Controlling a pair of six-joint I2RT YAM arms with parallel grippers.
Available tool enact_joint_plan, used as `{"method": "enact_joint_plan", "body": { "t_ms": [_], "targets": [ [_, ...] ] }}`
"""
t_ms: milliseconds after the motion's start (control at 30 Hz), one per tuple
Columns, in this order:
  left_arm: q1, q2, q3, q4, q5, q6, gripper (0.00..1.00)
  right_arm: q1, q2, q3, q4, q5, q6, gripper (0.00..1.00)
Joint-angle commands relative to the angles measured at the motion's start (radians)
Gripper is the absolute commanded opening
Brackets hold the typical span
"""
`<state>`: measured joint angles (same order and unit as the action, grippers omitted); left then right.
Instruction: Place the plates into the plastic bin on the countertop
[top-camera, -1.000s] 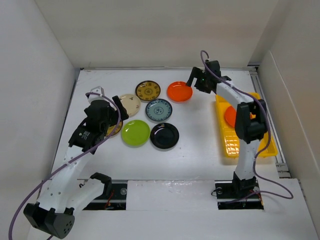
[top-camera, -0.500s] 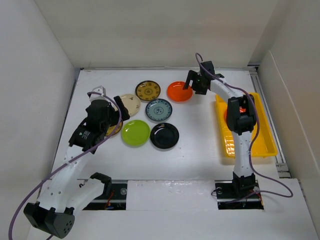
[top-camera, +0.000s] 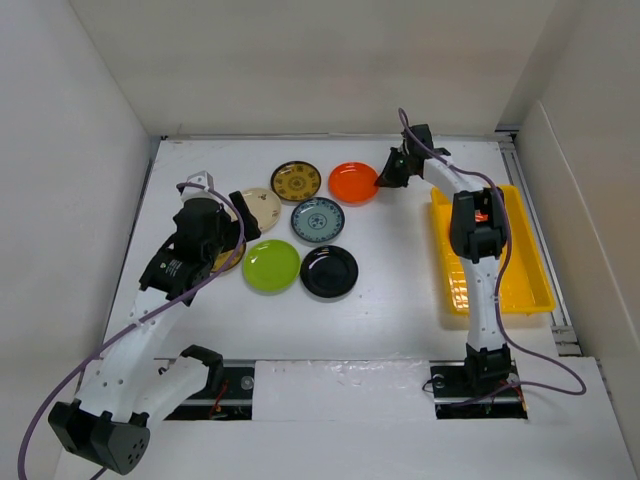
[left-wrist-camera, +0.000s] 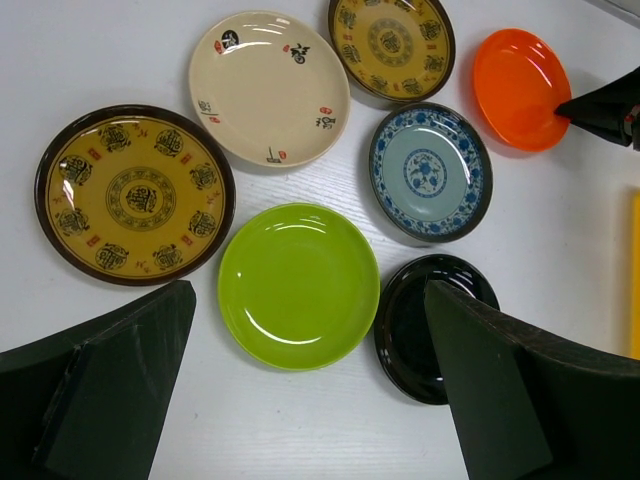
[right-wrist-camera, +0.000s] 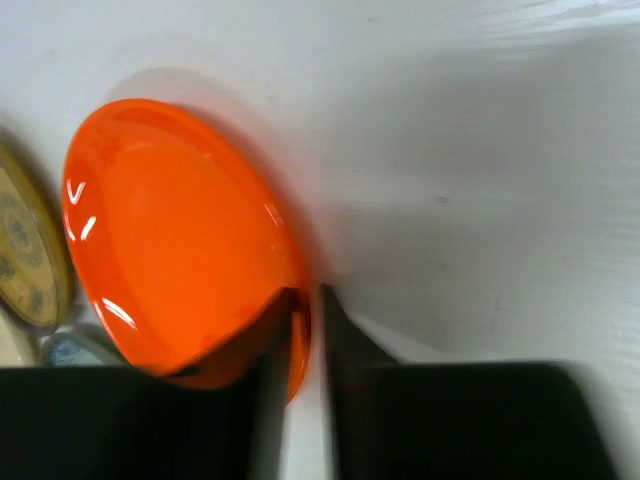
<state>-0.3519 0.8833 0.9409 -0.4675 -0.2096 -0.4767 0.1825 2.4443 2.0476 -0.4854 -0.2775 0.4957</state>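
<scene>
The orange plate (top-camera: 353, 183) is already pinched by its rim, so the right gripper will next lift, move back and across over the bin's far half and lower to release the plate.
An orange plate (top-camera: 353, 183) (right-wrist-camera: 170, 230) lies at the back of the countertop (top-camera: 400, 290). My right gripper (top-camera: 386, 177) (right-wrist-camera: 308, 310) is shut on its right rim, one finger inside the plate and one outside. The yellow plastic bin (top-camera: 522, 268) lies at the right, with a bit of orange showing inside it behind my right arm. My left gripper (top-camera: 228, 232) (left-wrist-camera: 310, 400) hangs open and holds nothing, above the green plate (left-wrist-camera: 298, 285) and black plate (left-wrist-camera: 420, 320). Around them lie a teal plate (left-wrist-camera: 430, 171), a cream plate (left-wrist-camera: 269, 87) and two brown-and-yellow plates (left-wrist-camera: 135, 194) (left-wrist-camera: 391, 46).
White walls close the countertop at the left, back and right. The bin's long side runs along the right wall (top-camera: 585, 200). Both arm bases stand at the near edge. My left arm covers part of the leftmost brown-and-yellow plate (top-camera: 230, 260) in the top view.
My right gripper has gone from wide open to shut on the orange plate's rim, and the plate has shifted slightly left. My left arm has hardly moved.
</scene>
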Motion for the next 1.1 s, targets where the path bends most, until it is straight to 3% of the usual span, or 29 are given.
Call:
{"method": "enact_joint_plan", "body": {
  "t_ms": [0, 67, 233, 367, 433, 533, 700, 833, 967, 1067],
  "targets": [
    [-0.002, -0.004, 0.001, 0.027, 0.001, 0.015, 1.00, -0.011, 0.024, 0.031, -0.039, -0.040, 0.013, 0.10],
    [-0.002, -0.004, 0.001, 0.027, -0.008, 0.015, 1.00, -0.011, 0.010, 0.031, -0.048, -0.014, 0.027, 0.00],
    [-0.002, -0.004, 0.001, 0.027, -0.008, 0.015, 1.00, -0.021, -0.181, -0.143, 0.040, 0.024, 0.064, 0.00],
    [-0.002, -0.004, 0.001, 0.027, -0.028, 0.015, 1.00, -0.070, -0.523, -0.415, 0.180, 0.070, 0.096, 0.00],
    [-0.002, -0.004, 0.001, 0.027, -0.028, 0.015, 1.00, -0.099, -0.631, -0.461, 0.191, 0.070, 0.096, 0.00],
    [-0.002, -0.004, 0.001, 0.027, -0.028, 0.015, 1.00, -0.150, -0.845, -0.669, 0.212, 0.134, 0.087, 0.00],
    [-0.002, -0.004, 0.001, 0.027, -0.028, 0.015, 1.00, -0.368, -1.161, -1.053, 0.243, 0.190, 0.099, 0.00],
    [-0.002, -0.004, 0.001, 0.027, -0.005, 0.015, 1.00, -0.570, -1.365, -1.222, 0.231, 0.208, 0.099, 0.00],
    [-0.002, -0.004, 0.001, 0.027, 0.004, 0.015, 1.00, -0.661, -1.440, -1.288, 0.240, 0.221, 0.089, 0.00],
    [-0.002, -0.013, 0.001, 0.027, 0.004, 0.015, 1.00, -0.661, -1.337, -1.278, 0.251, 0.210, 0.089, 0.00]
  ]
}}
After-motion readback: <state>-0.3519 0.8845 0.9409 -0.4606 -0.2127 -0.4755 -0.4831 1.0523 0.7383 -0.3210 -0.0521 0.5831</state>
